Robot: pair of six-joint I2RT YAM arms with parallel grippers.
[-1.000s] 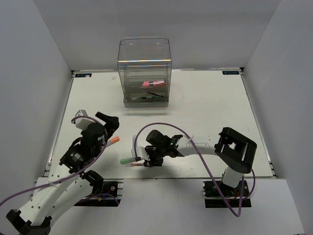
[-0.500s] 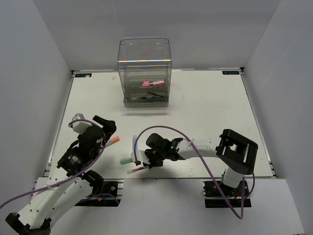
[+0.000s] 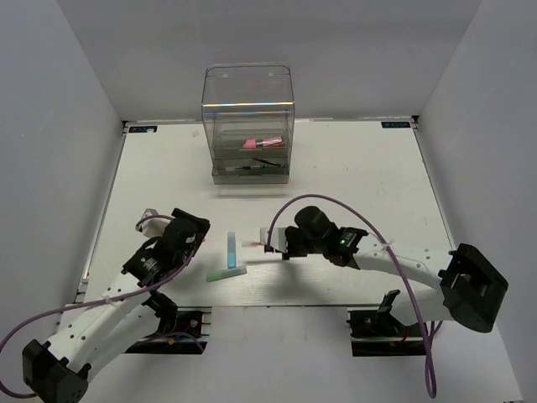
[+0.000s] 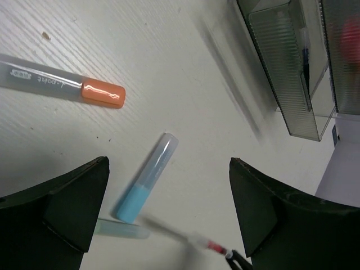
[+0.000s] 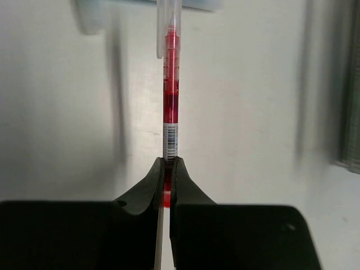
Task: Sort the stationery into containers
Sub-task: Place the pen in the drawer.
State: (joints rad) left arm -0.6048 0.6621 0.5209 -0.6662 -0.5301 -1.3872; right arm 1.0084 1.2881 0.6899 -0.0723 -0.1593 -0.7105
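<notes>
The robot will next move its right gripper outward over the lowest front drawer and let go of the thin red pen, because thin dark pens are already in the container's lower drawers.
My right gripper (image 3: 274, 242) is shut on the thin red pen (image 5: 170, 95) and holds its rear end, with the pen pointing left above the table. The pen also shows in the top view (image 3: 254, 245). My left gripper (image 4: 169, 216) is open and empty over the loose markers. The white marker with an orange tip (image 4: 62, 89), the light blue marker (image 4: 147, 177) and the teal-green marker (image 4: 121, 229) lie on the table. The light blue (image 3: 230, 249) and teal-green (image 3: 226, 273) markers lie between the two grippers. The clear container with drawers (image 3: 247, 109) stands at the far middle.
The container's lower drawers (image 4: 292, 67) hold a pink marker (image 3: 260, 143) and thin dark pens (image 3: 252, 168). Grey walls close in the white table (image 3: 361, 185) on three sides. The right arm's purple cable (image 3: 336, 206) arcs over the table.
My right gripper has lifted the red pen away from the near edge, moving farther and to the right. My left gripper has shifted right and nearer, over the orange-tipped marker.
</notes>
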